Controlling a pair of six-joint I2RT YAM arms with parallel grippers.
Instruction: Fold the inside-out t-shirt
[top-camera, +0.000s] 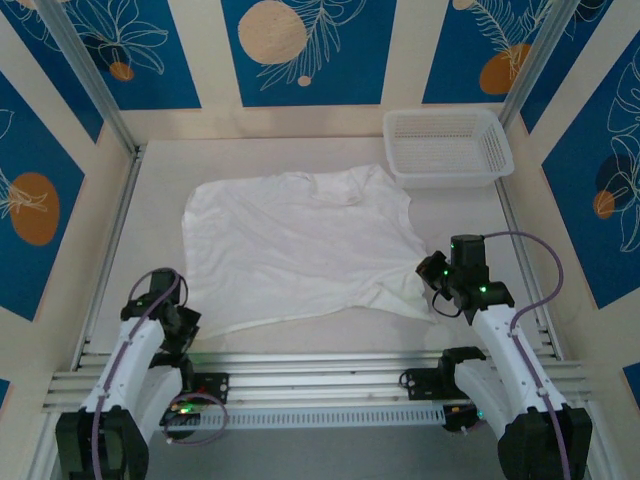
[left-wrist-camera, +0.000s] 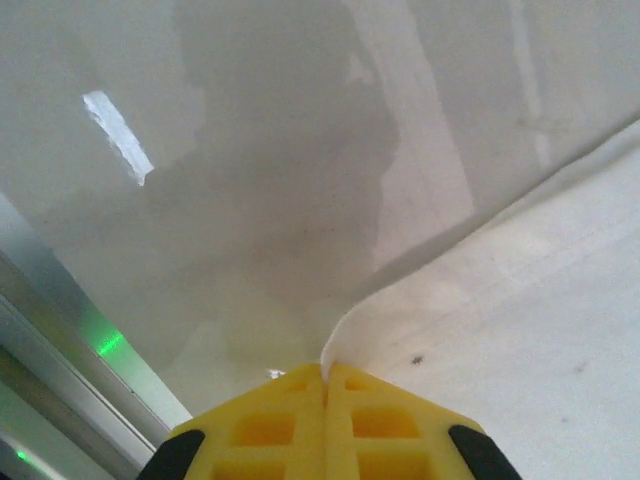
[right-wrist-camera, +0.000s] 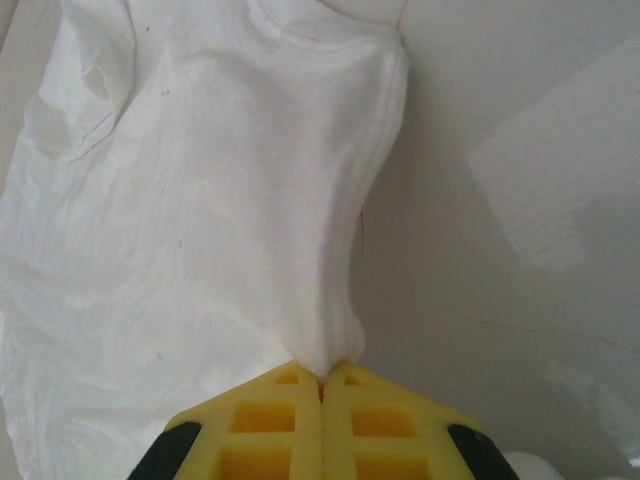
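The near part of the shirt lies unfolded, so I should next carry the bunch of cloth in my right gripper outward over the shirt's edge by the basket (right-wrist-camera: 387, 80) and let it go.
The inside-out t-shirt (top-camera: 300, 245) lies spread and wrinkled across the middle of the table, collar toward the right. My left gripper (top-camera: 185, 322) sits at the shirt's near left corner, its yellow fingers (left-wrist-camera: 270, 425) shut on the cloth edge (left-wrist-camera: 345, 340). My right gripper (top-camera: 432, 283) is at the near right corner, shut on a gathered bunch of the white cloth (right-wrist-camera: 335, 345). From that pinch the shirt (right-wrist-camera: 200, 220) fans out away from the jaws.
A white plastic mesh basket (top-camera: 447, 146) stands at the back right, just beyond the shirt's right shoulder. Aluminium rails (top-camera: 300, 370) run along the near edge and another rail (top-camera: 110, 250) lines the left side. Bare table (left-wrist-camera: 250, 150) lies left of the cloth.
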